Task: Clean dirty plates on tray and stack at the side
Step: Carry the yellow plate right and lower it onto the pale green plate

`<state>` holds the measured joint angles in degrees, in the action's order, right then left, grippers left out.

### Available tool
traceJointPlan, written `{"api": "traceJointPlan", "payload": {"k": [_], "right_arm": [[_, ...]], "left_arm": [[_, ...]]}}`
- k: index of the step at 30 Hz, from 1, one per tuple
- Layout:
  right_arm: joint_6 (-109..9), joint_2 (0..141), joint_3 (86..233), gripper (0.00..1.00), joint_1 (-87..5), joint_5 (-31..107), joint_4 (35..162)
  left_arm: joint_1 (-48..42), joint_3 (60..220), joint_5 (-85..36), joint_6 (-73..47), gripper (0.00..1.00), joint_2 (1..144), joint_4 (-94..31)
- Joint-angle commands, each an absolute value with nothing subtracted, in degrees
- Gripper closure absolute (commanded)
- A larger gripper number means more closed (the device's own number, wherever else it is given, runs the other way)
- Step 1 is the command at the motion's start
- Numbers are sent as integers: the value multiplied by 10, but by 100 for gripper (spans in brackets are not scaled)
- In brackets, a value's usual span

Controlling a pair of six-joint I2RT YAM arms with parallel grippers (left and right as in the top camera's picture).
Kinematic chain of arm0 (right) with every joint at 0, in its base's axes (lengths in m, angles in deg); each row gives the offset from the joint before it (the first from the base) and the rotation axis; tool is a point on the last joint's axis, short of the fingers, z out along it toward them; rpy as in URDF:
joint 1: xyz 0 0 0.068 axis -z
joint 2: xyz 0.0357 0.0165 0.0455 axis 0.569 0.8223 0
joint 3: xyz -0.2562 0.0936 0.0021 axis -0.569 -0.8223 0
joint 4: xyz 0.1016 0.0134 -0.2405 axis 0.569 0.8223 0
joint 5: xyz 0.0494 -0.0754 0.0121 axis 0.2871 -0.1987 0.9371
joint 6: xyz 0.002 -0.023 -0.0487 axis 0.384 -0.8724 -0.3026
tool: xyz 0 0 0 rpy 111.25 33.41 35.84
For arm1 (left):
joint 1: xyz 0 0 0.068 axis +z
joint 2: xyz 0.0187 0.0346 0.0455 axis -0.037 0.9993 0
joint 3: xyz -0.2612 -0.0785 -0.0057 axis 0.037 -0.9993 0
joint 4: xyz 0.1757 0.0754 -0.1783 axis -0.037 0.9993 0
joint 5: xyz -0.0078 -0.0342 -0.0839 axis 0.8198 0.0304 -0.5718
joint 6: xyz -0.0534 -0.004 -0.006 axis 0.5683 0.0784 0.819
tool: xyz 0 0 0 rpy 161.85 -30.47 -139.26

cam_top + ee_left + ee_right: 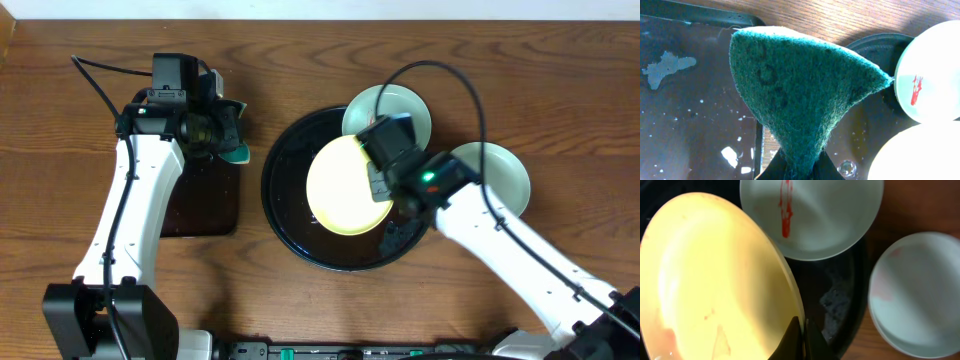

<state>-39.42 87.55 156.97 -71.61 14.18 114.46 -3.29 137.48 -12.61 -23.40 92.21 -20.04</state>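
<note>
Next I should carry the yellow plate [345, 186] across, lower and release it, as the second mint-green plate [503, 180] lies off the tray, right of my right gripper in the overhead view.
The pale yellow plate [345, 186] is tilted over the round black tray [285, 215]; my right gripper [383, 180] is shut on its right rim [801, 325]. Its face [705, 280] shows faint pink smears. A mint-green plate [400, 103] with a red smear [785, 210] rests on the tray's far rim. A second mint-green plate [505, 170] lies on the wood to the right [920, 295]. My left gripper [228, 135] is shut on a green scouring pad [800, 95], left of the tray.
A rectangular black tray [205, 205], wet and flecked [690, 110], lies under my left arm. Suds and water sit in the round tray [832, 297]. Brown wood tabletop [60, 150] surrounds both trays.
</note>
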Motion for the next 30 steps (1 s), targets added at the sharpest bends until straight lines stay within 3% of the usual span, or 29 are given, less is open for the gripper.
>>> {"api": "traceJointPlan", "payload": {"k": [1, 11, 24, 30], "right_arm": [[-399, 868, 1573, 99, -649, 307, 1140], [-448, 857, 1573, 99, -483, 477, 1153], [-495, 843, 1573, 99, -290, 488, 1221], [-511, 843, 1573, 99, -217, 455, 1242]], "left_arm": [[-32, 1370, -121, -229, 93, 922, -199], [-32, 1370, -121, -229, 93, 922, -189], [-55, 1370, -118, -229, 93, 922, -185], [-98, 1370, -45, -212, 93, 922, -185]]}}
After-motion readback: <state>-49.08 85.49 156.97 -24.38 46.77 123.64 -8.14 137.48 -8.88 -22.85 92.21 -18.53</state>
